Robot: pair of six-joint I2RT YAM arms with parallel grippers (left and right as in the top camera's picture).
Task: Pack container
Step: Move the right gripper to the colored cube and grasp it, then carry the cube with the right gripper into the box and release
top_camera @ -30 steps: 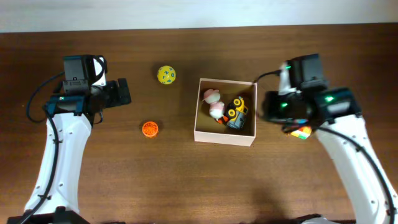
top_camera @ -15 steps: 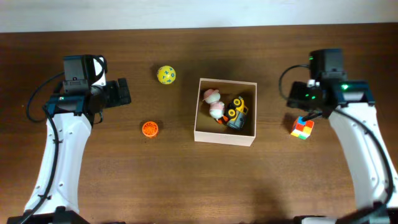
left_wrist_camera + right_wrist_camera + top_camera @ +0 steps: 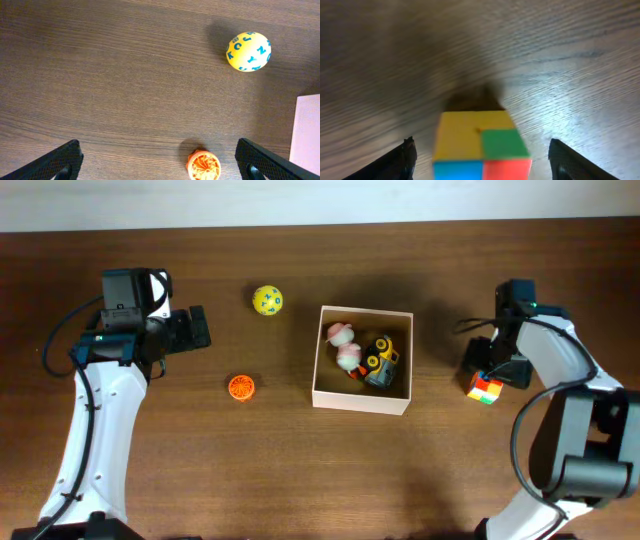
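Note:
My right gripper should move down around the coloured cube next and close its fingers on opposite sides of the cube. The cube is still just beyond the tips of its open fingers, lined up with the gap between them.
The container, a square white-walled box, sits at the table's middle and holds a pink-and-white toy and a yellow toy truck. My right gripper is open, its fingertips just short of a coloured cube, seen close in the right wrist view, in line with the gap between the jaws. My left gripper is open and empty, left of a yellow lettered ball and above an orange wheel. The left wrist view shows the ball, the wheel between the jaws, and the container's edge.
The brown wooden table ends at a pale strip along the far edge. Both arms' links run down along the left and right sides of the overhead view.
My right arm has swung right, away from the container's side, and turned so the gripper now points at the coloured cube. The left arm and the toys have not moved.

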